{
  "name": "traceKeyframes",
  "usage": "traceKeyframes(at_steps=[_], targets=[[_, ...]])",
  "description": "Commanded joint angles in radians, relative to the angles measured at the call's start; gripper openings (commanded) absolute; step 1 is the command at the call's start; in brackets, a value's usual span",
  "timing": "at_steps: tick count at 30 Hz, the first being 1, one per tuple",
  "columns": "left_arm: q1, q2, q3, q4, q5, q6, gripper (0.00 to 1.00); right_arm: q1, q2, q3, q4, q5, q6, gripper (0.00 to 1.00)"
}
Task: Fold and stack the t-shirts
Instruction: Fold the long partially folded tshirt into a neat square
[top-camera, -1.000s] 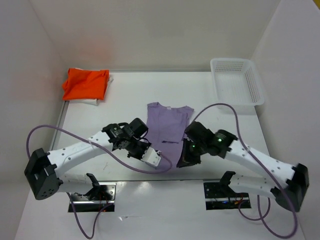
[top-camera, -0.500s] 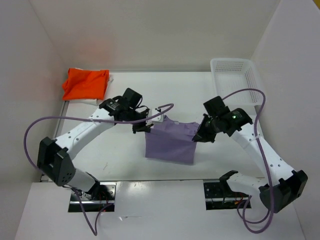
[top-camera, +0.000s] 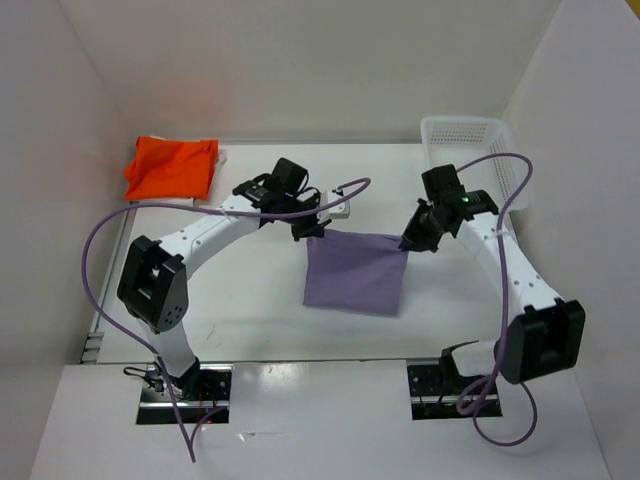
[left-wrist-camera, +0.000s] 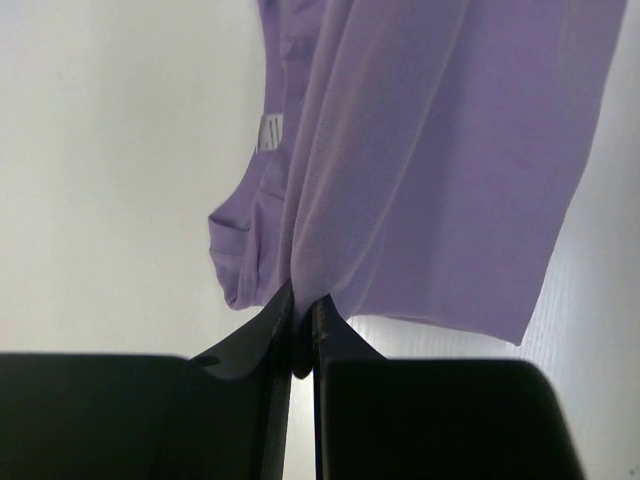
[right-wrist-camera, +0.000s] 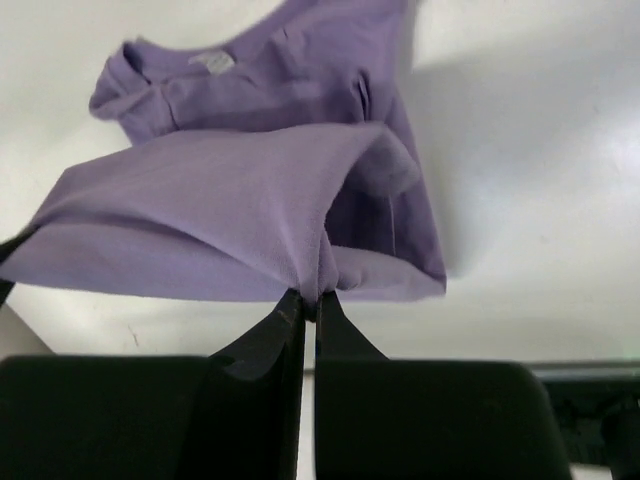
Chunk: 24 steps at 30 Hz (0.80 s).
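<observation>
The t-shirt's collar at the lower layer's far edge is still uncovered, so the left gripper will next move outward and down over that edge to let go of the pinched corner.
The lavender t-shirt (top-camera: 357, 272) hangs folded over itself above the middle of the table, stretched between both grippers. My left gripper (top-camera: 312, 233) is shut on its left upper corner; in the left wrist view the cloth (left-wrist-camera: 440, 170) is pinched between the jaws (left-wrist-camera: 303, 310). My right gripper (top-camera: 408, 242) is shut on the right upper corner, with the fabric (right-wrist-camera: 230, 210) bunched at the fingertips (right-wrist-camera: 311, 298). The orange t-shirt (top-camera: 170, 166) lies folded at the far left corner on top of a cream-white t-shirt (top-camera: 180, 203), of which only an edge shows.
A white perforated basket (top-camera: 474, 172) stands at the far right corner, just behind the right arm. White walls close the table on the left, back and right. Purple cables loop off both arms.
Both grippers have carried the lavender shirt's near edge up and away from the bases, folding it over itself. The shirt has gone from flat to a hanging fold.
</observation>
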Motion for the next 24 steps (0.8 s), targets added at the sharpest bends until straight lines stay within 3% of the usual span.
traceKeyframes(at_steps=[1,7,10,11,12,13,14,15,17,20,24], targets=[[0.036,0.03,0.029,0.02,-0.04,-0.041,0.05,-0.017,0.094,0.056,0.163,0.008,-0.081,0.0],[0.065,0.049,0.005,0.055,-0.13,-0.061,0.07,-0.027,0.333,0.175,0.209,-0.01,-0.138,0.0],[0.065,0.073,0.005,0.066,-0.154,-0.07,0.12,-0.037,0.394,0.211,0.22,0.001,-0.156,0.0],[0.065,0.097,0.005,0.08,-0.167,-0.07,0.16,-0.037,0.408,0.223,0.22,0.022,-0.156,0.0],[0.065,0.098,0.005,0.08,-0.177,-0.081,0.35,-0.037,0.422,0.223,0.22,0.031,-0.156,0.03],[0.065,0.114,0.014,0.109,-0.187,-0.09,0.46,-0.037,0.445,0.234,0.238,0.031,-0.156,0.14],[0.065,0.125,0.014,0.12,-0.219,-0.11,0.53,-0.037,0.445,0.243,0.25,0.031,-0.165,0.51],[0.076,0.145,0.035,0.13,-0.241,-0.124,0.59,-0.037,0.459,0.243,0.266,0.031,-0.165,0.66],[0.099,0.164,0.057,0.14,-0.299,-0.191,0.8,-0.037,0.471,0.305,0.29,0.016,-0.187,0.85],[0.164,0.141,0.103,0.123,-0.325,-0.312,1.0,-0.028,0.465,0.416,0.268,0.06,-0.231,0.94],[0.247,0.093,0.158,-0.006,-0.196,-0.431,1.0,-0.019,0.392,0.432,0.245,0.125,-0.271,0.97]])
